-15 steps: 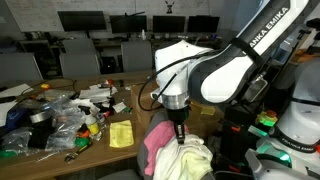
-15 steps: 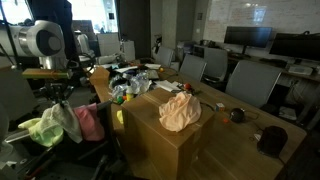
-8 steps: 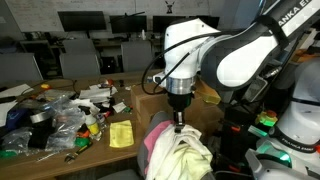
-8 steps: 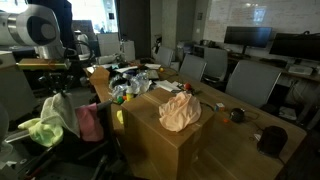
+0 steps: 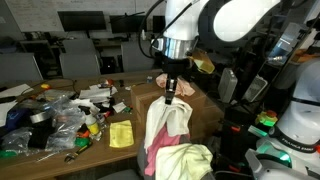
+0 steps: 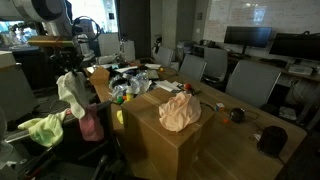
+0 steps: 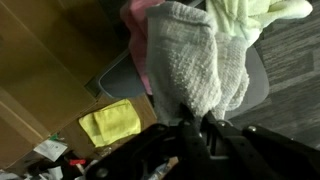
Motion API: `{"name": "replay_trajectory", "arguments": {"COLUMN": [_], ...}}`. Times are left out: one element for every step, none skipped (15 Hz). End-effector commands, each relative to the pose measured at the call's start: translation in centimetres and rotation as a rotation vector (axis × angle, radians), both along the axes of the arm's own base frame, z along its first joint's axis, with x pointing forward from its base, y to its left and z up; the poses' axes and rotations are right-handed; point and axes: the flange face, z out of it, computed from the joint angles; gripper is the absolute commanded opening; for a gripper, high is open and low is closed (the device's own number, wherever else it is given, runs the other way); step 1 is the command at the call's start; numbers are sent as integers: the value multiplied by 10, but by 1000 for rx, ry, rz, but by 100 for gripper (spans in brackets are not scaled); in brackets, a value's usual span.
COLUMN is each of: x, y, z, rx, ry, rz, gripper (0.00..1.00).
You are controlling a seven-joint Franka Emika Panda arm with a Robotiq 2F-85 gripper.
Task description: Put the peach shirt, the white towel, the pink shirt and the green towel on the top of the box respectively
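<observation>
I will carry the towel over the bare top of the brown box (image 6: 160,145) beside the peach shirt and release it, as the box is to my gripper's left in the wrist view.
My gripper (image 5: 170,93) (image 6: 70,72) is shut on the top of the white towel (image 5: 166,125) (image 6: 73,96), which hangs from it with its lower end still down by the chair. In the wrist view the white towel (image 7: 190,60) fills the centre, pinched between the jaws of the gripper (image 7: 190,126). Under it on the chair lie the pink shirt (image 6: 91,125) (image 7: 135,40) and the green towel (image 6: 40,128) (image 5: 192,160) (image 7: 262,14). The peach shirt (image 6: 180,110) lies crumpled on top of the brown box (image 6: 160,145), to the side of the gripper.
A bright yellow square cloth (image 5: 121,134) (image 7: 110,122) lies flat on the wooden table (image 5: 60,150) beside a clutter of bags and small items (image 5: 50,115). Office chairs (image 6: 250,85) and monitors stand behind. A dark round object (image 6: 272,140) sits beyond the box.
My gripper has risen steadily with the white towel, pulling it up off the pile so that it now hangs free. The other cloths stay on the chair.
</observation>
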Motion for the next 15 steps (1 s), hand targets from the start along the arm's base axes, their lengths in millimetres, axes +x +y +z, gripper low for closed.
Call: {"name": "replay_trajectory", "arguments": {"x": [25, 35, 43, 54, 63, 73, 82, 90, 99, 107, 115, 122, 130, 136, 142], "y": [-18, -27, -35, -46, -58, -73, -87, -103, -119, -137, -152, -169, -183, -197, -209], "z": [52, 63, 74, 84, 92, 100, 106, 111, 114, 116, 117, 116, 114, 112, 110], "rx": [-27, -35, -41, -46, -52, -58, -64, -67, -66, -59, -55, -50, -47, -44, -44], "ry": [-60, -78, -92, -105, -108, -113, -116, -111, -105, -92, -79, -64, -53, -42, -33], "rz": [-71, -106, -142, -191, -231, -284, -328, -374, -419, -462, -496, -528, -556, -579, -605], "gripper": [3, 3, 3, 3, 3, 3, 3, 3, 3, 3, 3, 3, 3, 3, 3]}}
